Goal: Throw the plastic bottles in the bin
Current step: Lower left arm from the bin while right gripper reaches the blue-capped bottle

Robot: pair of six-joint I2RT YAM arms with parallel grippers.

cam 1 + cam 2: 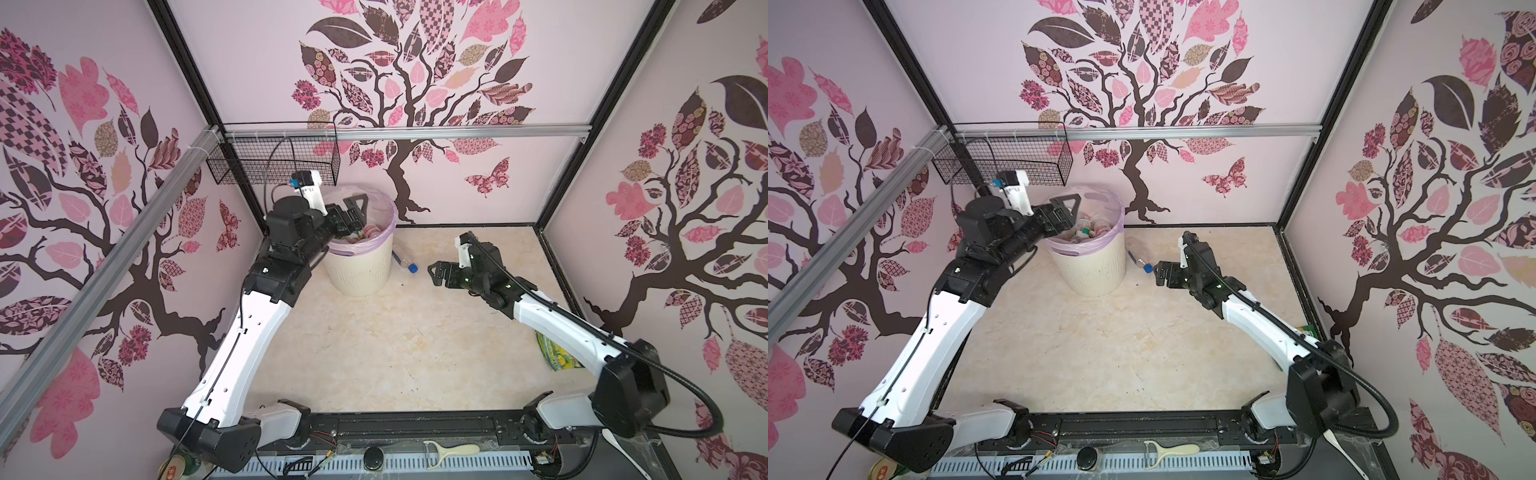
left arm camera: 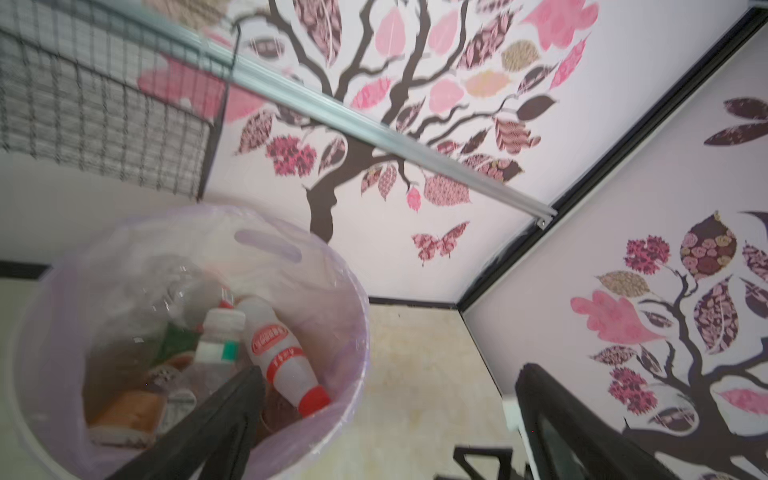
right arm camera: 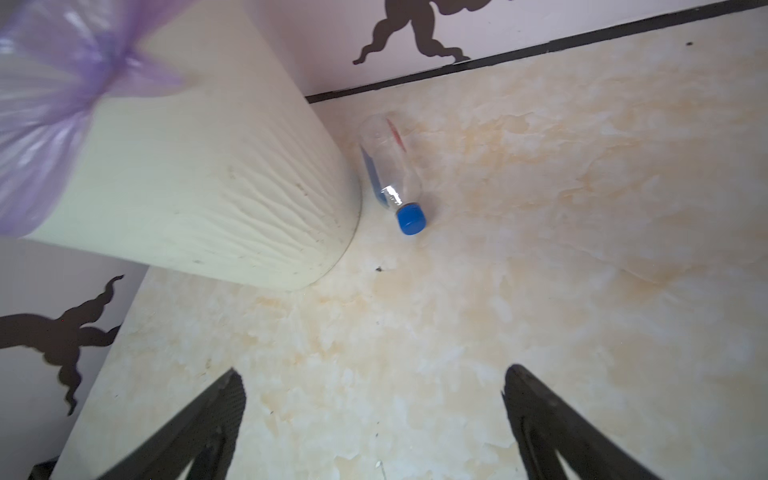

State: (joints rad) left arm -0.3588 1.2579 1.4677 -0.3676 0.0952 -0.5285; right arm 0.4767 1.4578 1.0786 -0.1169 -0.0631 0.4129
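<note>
The bottle's blue cap [image 1: 412, 269] is clear of the bin's side. My right gripper should next move down, outward and toward the bin and close around that cap.
The cream ribbed bin [image 1: 359, 274] [image 1: 1096, 274] with a lilac liner stands at the back of the table, left of centre. Inside lie several plastic bottles [image 1: 1088, 230], among them a white one with a red cap [image 2: 282, 353] and a white-capped one [image 2: 218, 336]. My left gripper [image 1: 357, 212] [image 2: 390, 374] hangs open over the bin's rim [image 2: 357, 332], holding nothing. One clear bottle with a blue cap [image 1: 403, 262] [image 3: 390, 166] lies on the table against the bin's right side [image 3: 208, 174]. My right gripper [image 1: 434, 274] [image 3: 374, 374] is open and empty, just right of that cap.
A black wire mesh basket [image 1: 274, 162] hangs on the back rail above and left of the bin. A green-yellow snack packet [image 1: 557, 357] lies by the right wall under the right arm. A peeler [image 1: 451, 451] rests on the front ledge. Patterned walls enclose three sides.
</note>
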